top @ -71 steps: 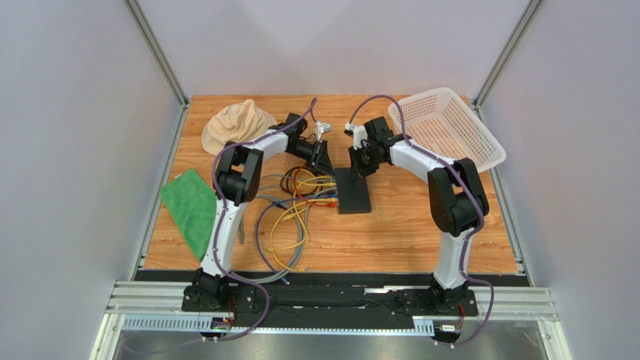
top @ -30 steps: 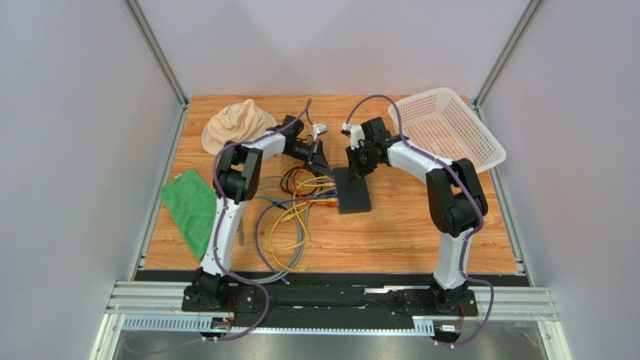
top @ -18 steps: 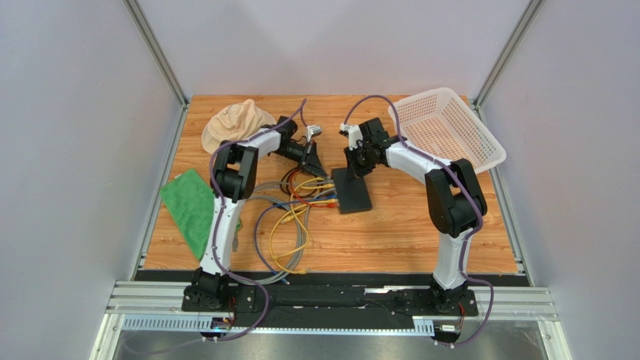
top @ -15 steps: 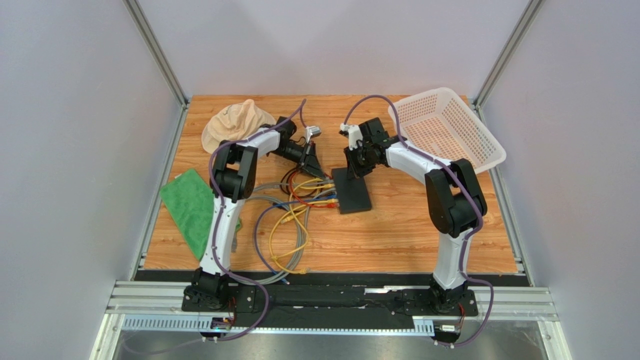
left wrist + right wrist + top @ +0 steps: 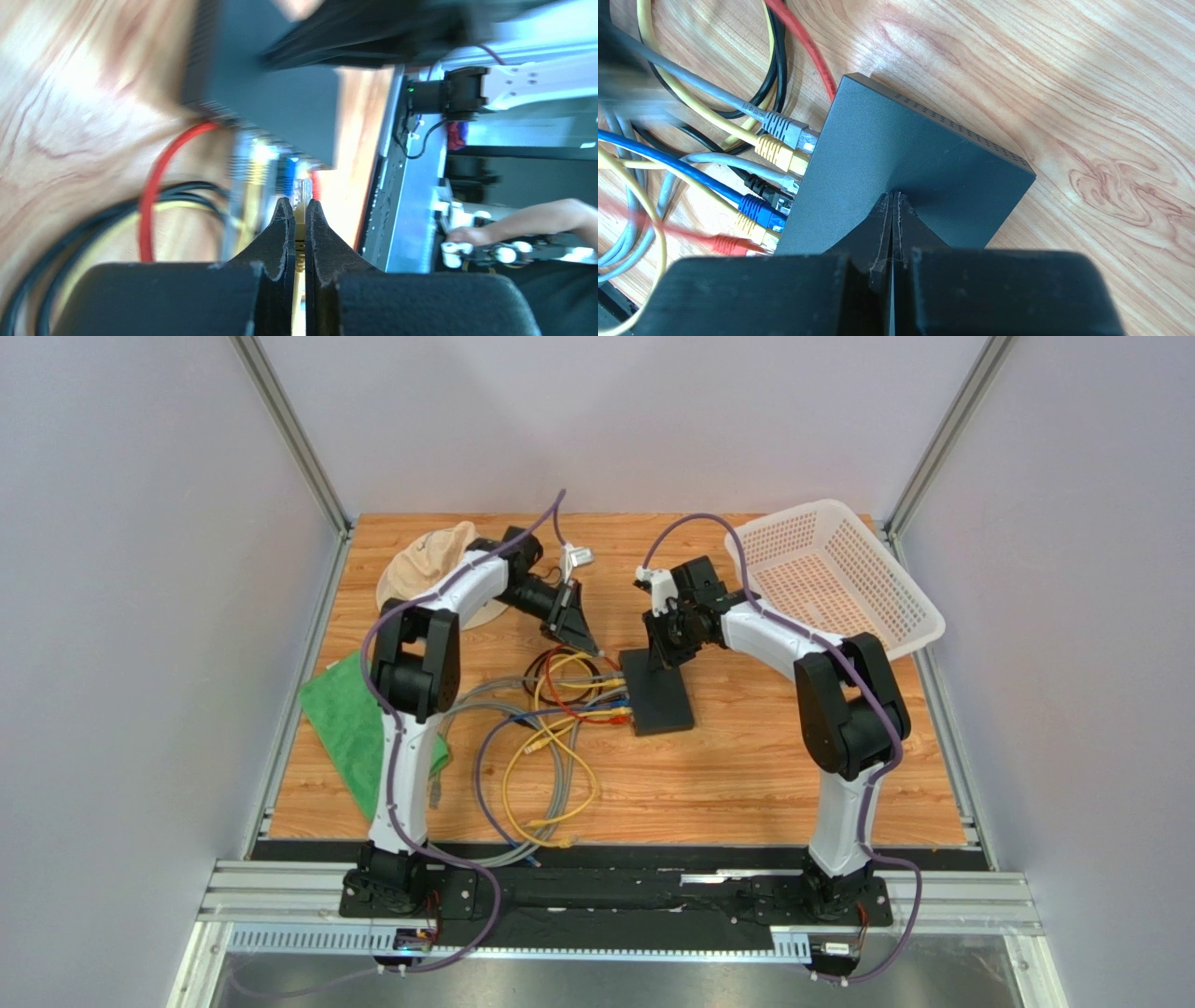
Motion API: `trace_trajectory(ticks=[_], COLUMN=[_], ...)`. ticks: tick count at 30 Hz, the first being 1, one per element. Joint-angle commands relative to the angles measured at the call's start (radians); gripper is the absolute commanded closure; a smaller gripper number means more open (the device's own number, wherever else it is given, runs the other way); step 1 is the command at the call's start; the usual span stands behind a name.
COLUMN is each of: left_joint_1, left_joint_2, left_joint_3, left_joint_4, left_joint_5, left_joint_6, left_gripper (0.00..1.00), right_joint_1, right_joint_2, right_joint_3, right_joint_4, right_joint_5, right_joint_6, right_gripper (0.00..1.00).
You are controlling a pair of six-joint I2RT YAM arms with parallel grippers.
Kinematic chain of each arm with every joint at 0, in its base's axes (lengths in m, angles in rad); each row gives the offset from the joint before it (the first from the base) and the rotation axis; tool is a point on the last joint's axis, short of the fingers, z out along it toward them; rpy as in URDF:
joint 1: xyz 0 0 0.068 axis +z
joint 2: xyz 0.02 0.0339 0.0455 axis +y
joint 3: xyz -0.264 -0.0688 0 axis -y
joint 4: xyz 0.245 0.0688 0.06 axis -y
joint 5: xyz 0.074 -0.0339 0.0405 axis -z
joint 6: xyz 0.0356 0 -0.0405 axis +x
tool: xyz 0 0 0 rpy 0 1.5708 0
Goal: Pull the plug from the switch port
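Next, my left gripper carries the plug to the left in the top view toward the beige hat and releases it, since the plug is out.
The switch [image 5: 659, 695] is a flat black box on the wooden table, also in the right wrist view [image 5: 906, 161] and blurred in the left wrist view [image 5: 267, 91]. Several plugs sit in its left side: grey [image 5: 788, 130], yellow [image 5: 777, 151], blue [image 5: 756, 208], red [image 5: 728, 245]. My left gripper [image 5: 578, 633] [image 5: 295, 203] is shut on a yellow cable's clear plug [image 5: 302, 189], held apart from the switch, just to its left. My right gripper [image 5: 659, 647] [image 5: 893, 196] is shut, its tips resting on the switch's top.
A tangle of yellow, grey, red, blue and black cables [image 5: 550, 742] lies left of the switch. A white basket [image 5: 842, 574] stands at the far right. A beige hat [image 5: 425, 560] and a green cloth [image 5: 354, 731] lie at the left.
My left arm has swung back and to the left, drawing the gripped yellow plug away from the switch; the loose cables shifted with it. The right gripper has stayed on the switch.
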Motion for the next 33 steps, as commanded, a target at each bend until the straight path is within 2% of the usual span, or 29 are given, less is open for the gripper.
trace_trajectory(ticks=[1,4,5,8,10,15,19,23,28,29,31,33], left_joint_1=[0.048,0.104,0.120,0.202,0.258,0.318,0.319,0.322,0.351,0.351,0.351,0.347], left_joint_2=[-0.194,-0.213,-0.211,-0.199,-0.191,-0.187,-0.153,-0.139,-0.127,-0.121,-0.107,-0.115], left_joint_3=[0.056,0.095,0.105,0.127,0.141,0.138,0.156,0.130,0.136,0.147,0.179,0.184], left_joint_4=[-0.089,-0.206,-0.232,-0.260,-0.274,-0.208,-0.171,-0.066,0.096,0.097,0.076,0.068], left_joint_5=[0.040,-0.074,-0.174,-0.375,-0.446,-0.670,-0.854,-1.131,-1.280,-1.290,-1.265,-1.209], left_joint_6=[0.071,0.169,0.198,0.232,0.291,0.392,0.432,0.492,0.495,0.489,0.461,0.406], left_gripper=[1.00,1.00,1.00,1.00,1.00,1.00,1.00,1.00,0.99,0.93,0.88,0.78], right_joint_1=[0.006,0.007,0.009,0.007,0.007,0.007,0.004,0.007,0.007,0.007,0.009,0.009], right_joint_2=[0.040,0.040,0.042,0.046,0.052,0.072,0.077,0.069,0.069,0.069,0.072,0.072], right_joint_3=[-0.062,-0.062,-0.062,-0.055,-0.046,-0.025,-0.019,-0.025,-0.025,-0.023,-0.023,-0.022], right_joint_4=[-0.062,-0.062,-0.062,-0.064,-0.067,-0.073,-0.074,-0.070,-0.067,-0.068,-0.070,-0.070], right_joint_5=[0.081,0.081,0.081,0.077,0.072,0.061,0.061,0.064,0.067,0.069,0.067,0.069], right_joint_6=[-0.035,-0.033,-0.035,-0.033,-0.032,-0.029,-0.027,-0.027,-0.026,-0.026,-0.026,-0.026], right_gripper=[1.00,1.00,1.00,1.00,1.00,1.00,1.00,1.00,1.00,1.00,1.00,1.00])
